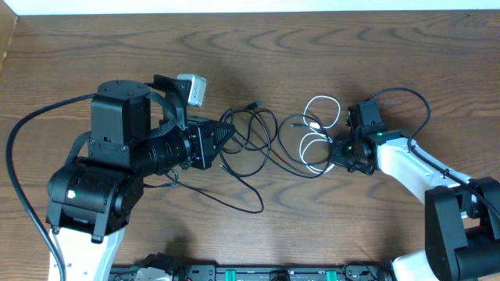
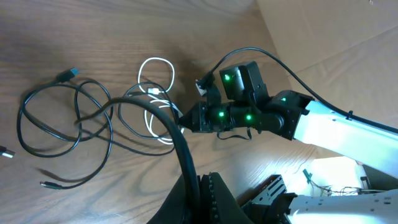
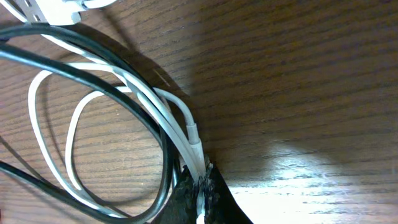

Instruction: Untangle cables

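My right gripper is beside a black loop that crosses the white cable, so next it should pull the cable up and toward the right in the overhead view, then let go.
A tangle of thin black cables lies in loops at the table's middle, and a shorter white cable is coiled through their right part. My left gripper is shut on a black cable at the tangle's left side. My right gripper is shut on the white cable near its plug end at the tangle's right side. In the right wrist view a black cable loops right beside the white one. A black plug end with a blue tip lies loose at the back of the tangle.
The wooden table carries only the cables and both arms. The right arm's white link slants toward the front right. A thick black arm cable arcs at the left. A rack runs along the front edge.
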Controlling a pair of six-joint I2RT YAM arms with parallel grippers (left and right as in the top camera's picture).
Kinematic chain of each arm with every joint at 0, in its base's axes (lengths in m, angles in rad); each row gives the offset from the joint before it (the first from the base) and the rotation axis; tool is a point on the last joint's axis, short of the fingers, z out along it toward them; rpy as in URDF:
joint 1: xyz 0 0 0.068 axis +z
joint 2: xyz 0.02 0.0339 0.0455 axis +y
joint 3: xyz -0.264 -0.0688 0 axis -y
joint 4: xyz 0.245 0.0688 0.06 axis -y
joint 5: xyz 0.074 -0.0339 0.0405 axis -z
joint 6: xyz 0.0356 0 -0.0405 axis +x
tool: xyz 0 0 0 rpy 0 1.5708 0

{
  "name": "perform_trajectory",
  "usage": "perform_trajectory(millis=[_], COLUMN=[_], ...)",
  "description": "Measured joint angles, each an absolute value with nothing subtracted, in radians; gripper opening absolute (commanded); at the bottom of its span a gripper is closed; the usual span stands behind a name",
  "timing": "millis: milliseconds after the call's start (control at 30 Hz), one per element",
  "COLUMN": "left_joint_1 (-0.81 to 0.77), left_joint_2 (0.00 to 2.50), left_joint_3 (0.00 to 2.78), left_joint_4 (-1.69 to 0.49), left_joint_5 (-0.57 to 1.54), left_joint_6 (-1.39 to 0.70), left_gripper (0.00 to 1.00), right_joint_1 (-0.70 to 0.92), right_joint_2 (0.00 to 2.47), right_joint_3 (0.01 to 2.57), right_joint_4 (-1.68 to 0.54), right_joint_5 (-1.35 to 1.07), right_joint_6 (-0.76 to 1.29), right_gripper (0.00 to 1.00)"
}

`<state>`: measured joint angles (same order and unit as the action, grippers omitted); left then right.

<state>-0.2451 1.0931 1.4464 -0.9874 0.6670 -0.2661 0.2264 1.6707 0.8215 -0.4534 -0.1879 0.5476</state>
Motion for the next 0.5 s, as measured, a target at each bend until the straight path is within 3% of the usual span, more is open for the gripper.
perform_trajectory(millis=[233,500], left_joint_1=[-0.245,-0.245], left_joint_2=[1.093,1.093], left_joint_3=[1.446,1.448], left_joint_4=[-0.987,-1.036], left_joint_5=[0.667,0.56], left_joint_6=[-0.266,-0.345], left_gripper=[0.08,0.08], right_joint_1=[0.224,0.209], right_joint_2=[1.605,1.319], right_joint_3=[0.882,1.323], right_joint_4=[-0.641,-0.812], right_joint_5=[-0.204,0.008], right_joint_6=[0.523,0.443], right_gripper=[0.01,0.01])
